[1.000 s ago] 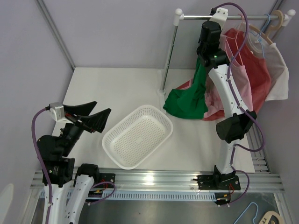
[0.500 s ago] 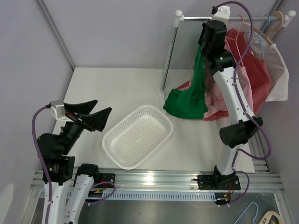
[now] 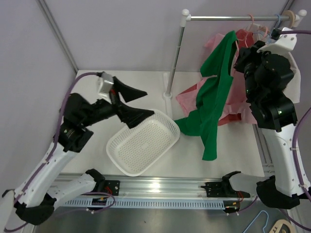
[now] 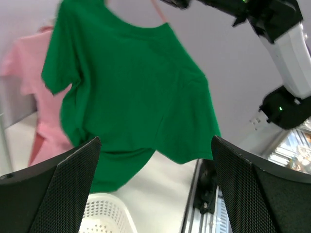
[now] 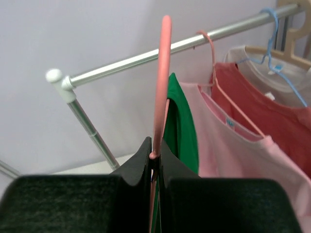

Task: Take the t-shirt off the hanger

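My left gripper goes to the right in the top view next, onto the shirt's near sleeve, since the cloth hangs loose there.
A green t-shirt (image 3: pixel 214 97) hangs on a pink hanger (image 5: pixel 162 73), off the rail and over the table. My right gripper (image 5: pixel 156 158) is shut on the hanger's hook, just above the shirt's collar (image 5: pixel 181 126). In the top view the right gripper (image 3: pixel 241 56) sits right of the shirt's top. My left gripper (image 3: pixel 138 102) is open and empty, over the basket's far left rim, pointing at the shirt. In the left wrist view the green shirt (image 4: pixel 131 92) fills the space ahead between my left gripper's wide-open fingers (image 4: pixel 63 189).
A white perforated basket (image 3: pixel 143 141) stands mid-table, under the left gripper. A metal rail (image 3: pixel 233 18) on a post (image 3: pixel 174 58) holds a pink shirt (image 5: pixel 243 145), a red shirt (image 5: pixel 272 107) and a white one on other hangers.
My right gripper has lifted the hanger with the green shirt off the rail and swung it forward. My left arm has risen and reached right over the basket toward the shirt.
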